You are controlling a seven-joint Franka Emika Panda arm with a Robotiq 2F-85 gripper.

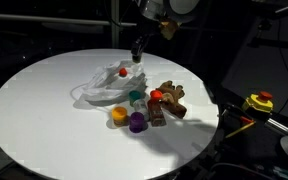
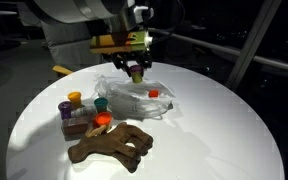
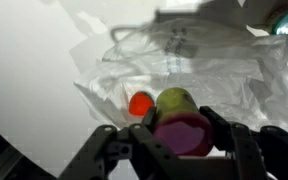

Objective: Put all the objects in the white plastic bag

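My gripper should next lower and tilt into the white plastic bag, spread below, and release the cup-like toy beside the small red piece.
My gripper [image 3: 180, 132] is shut on a green-and-pink cup-like toy [image 3: 176, 112], held between its fingers just above the white plastic bag [image 3: 199, 60]. In both exterior views the gripper [image 1: 137, 50] [image 2: 136, 68] hangs over the far edge of the crumpled bag [image 1: 102, 88] [image 2: 132, 100]. A small red piece [image 1: 121, 72] [image 2: 153, 93] [image 3: 140, 103] lies on or in the bag. Beside the bag stand yellow [image 1: 119, 116], purple [image 1: 136, 123], teal [image 1: 135, 98] and red [image 1: 156, 96] pieces, with a brown lumpy figure [image 1: 171, 100] [image 2: 112, 146].
Everything rests on a round white table [image 1: 34, 120] with dark surroundings. A yellow-and-red emergency stop button [image 1: 259, 102] sits off the table's edge. A window frame and railing run behind the table [image 2: 244, 60].
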